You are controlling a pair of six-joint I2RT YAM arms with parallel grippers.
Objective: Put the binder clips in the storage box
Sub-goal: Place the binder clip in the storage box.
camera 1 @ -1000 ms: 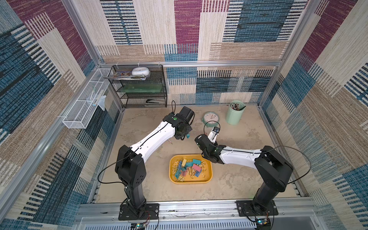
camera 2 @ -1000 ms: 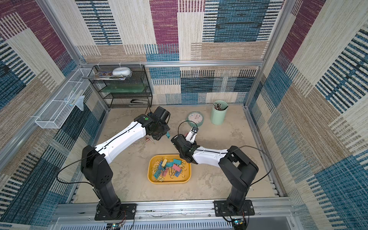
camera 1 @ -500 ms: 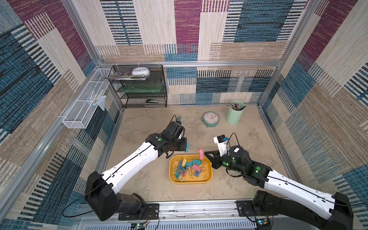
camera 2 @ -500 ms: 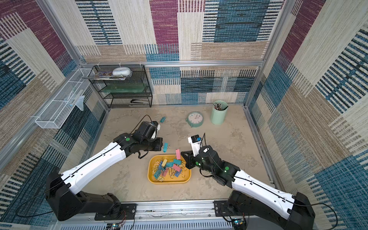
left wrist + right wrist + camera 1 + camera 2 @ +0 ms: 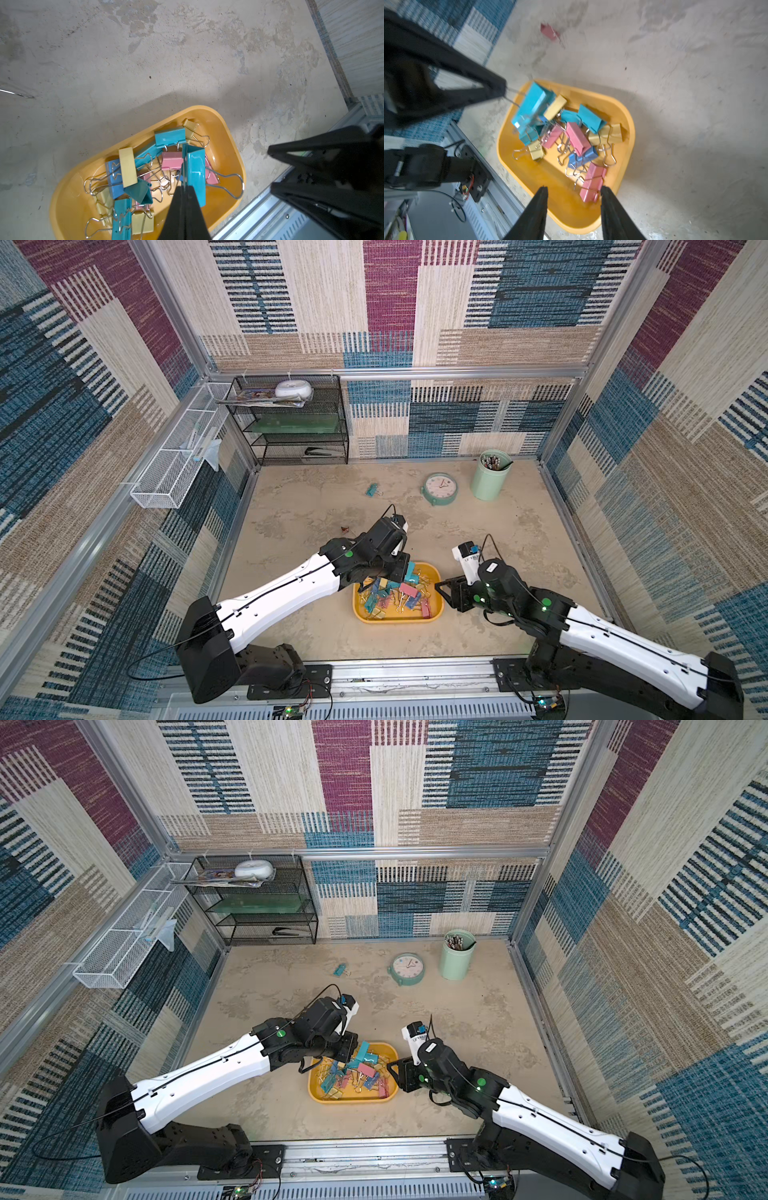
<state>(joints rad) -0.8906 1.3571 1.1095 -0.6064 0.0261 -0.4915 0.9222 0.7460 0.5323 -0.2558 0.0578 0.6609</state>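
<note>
I should pull my left gripper back from the storage box's far side to the bare near part of the storage box's bottom, where the heaped clips leave room to release the teal clip.
The storage box [image 5: 397,619] [image 5: 349,1099] is a shallow yellow-orange tray near the table's front, holding several binder clips [image 5: 388,597] in pink, yellow, blue and teal. My left gripper [image 5: 404,569] [image 5: 352,1048] [image 5: 182,188] hangs over the middle of the box's far edge, shut on the wire handle of a teal binder clip [image 5: 195,166] [image 5: 529,106]. My right gripper [image 5: 442,593] [image 5: 392,1074] [image 5: 574,188] is open above the box's right edge [image 5: 571,226]. Below it a pink clip [image 5: 592,182] lies in the box. One more teal clip [image 5: 372,489] [image 5: 340,969] lies loose on the table towards the back.
A mint clock [image 5: 440,488] and a mint pen cup [image 5: 490,475] stand at the back right. A black wire shelf [image 5: 291,423] fills the back left corner, with a white mesh basket [image 5: 174,464] on the left wall. A small dark reddish thing [image 5: 344,529] lies behind the left gripper.
Both arms swung from mid-table to the box. The right gripper opened and its pink clip now lies in the box. The left gripper carried the teal clip over the box.
</note>
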